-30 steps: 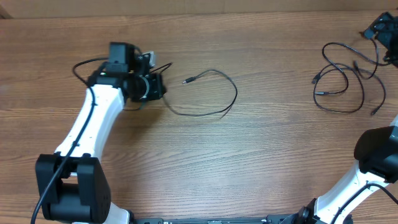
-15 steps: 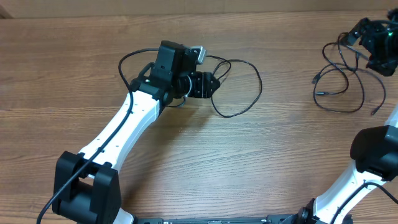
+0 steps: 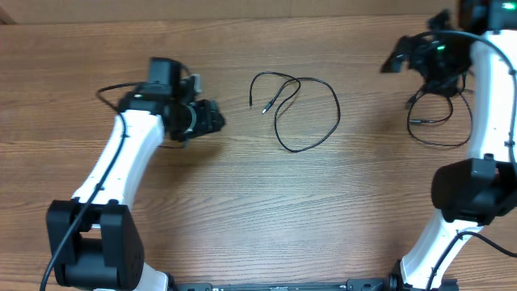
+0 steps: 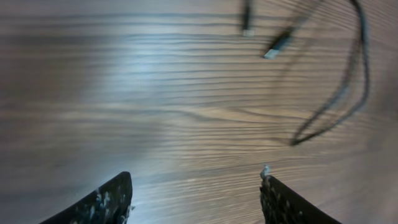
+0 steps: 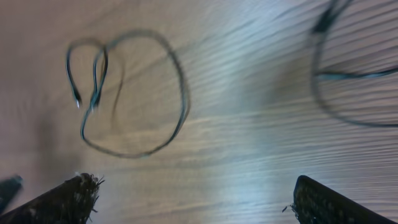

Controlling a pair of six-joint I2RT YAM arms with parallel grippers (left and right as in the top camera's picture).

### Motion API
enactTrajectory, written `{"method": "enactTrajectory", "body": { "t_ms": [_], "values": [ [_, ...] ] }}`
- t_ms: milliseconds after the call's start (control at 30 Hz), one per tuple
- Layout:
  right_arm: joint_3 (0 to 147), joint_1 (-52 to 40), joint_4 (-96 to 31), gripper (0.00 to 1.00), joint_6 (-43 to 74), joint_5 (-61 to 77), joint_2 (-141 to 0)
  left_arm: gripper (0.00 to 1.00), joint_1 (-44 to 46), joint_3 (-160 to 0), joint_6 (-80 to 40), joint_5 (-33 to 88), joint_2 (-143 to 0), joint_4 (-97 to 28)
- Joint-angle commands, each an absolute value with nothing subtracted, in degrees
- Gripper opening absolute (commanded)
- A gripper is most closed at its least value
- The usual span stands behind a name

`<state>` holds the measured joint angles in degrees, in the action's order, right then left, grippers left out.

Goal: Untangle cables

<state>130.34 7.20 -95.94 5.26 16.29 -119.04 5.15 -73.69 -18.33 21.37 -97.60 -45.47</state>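
My right gripper shifts left in the overhead view and down onto the cable loop's side by the plug tips next, as it lies clear of the tangle.
One thin black cable [image 3: 337,111] lies alone in a loose loop at the middle of the table, with both plug tips at its upper left. My left gripper [image 3: 216,118] is a short way to its left, open and holding nothing. In the left wrist view the gripper [image 4: 196,177] shows bare wood between its fingers, with the cable [image 4: 333,118] ahead to the right. More cables [image 3: 428,121] lie tangled at the right. My right gripper [image 3: 396,58] hovers beside them at their upper left, wide open. The right wrist view shows the gripper [image 5: 194,182] empty, the loop [image 5: 185,93] ahead, and part of the tangle [image 5: 317,87].
The wooden table's far edge [image 3: 242,20] runs along the top of the overhead view. The right arm's white link [image 3: 485,97] stretches over the right-hand tangle. The left arm [image 3: 113,170] slants across the left side of the table.
The left gripper carried a cable rightward, opened and let it go, then drew back left. The cable now lies looped mid-table. The right arm swung left from the far corner.
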Motion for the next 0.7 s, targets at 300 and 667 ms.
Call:
{"method": "enactTrajectory", "body": {
  "t_ms": [300,667],
  "values": [
    [113.38,-15.31,-80.23,1.00,6.15,18.04,-119.09,0.84,-1.85,-74.30,-19.75,-6.07,-96.97,-58.57],
    [93.73,-28.32,-51.77,0.83,13.96,1.96,-119.09,0.90,-1.85,-74.30,-19.73,-5.23,-96.97,-59.57]
  ]
}}
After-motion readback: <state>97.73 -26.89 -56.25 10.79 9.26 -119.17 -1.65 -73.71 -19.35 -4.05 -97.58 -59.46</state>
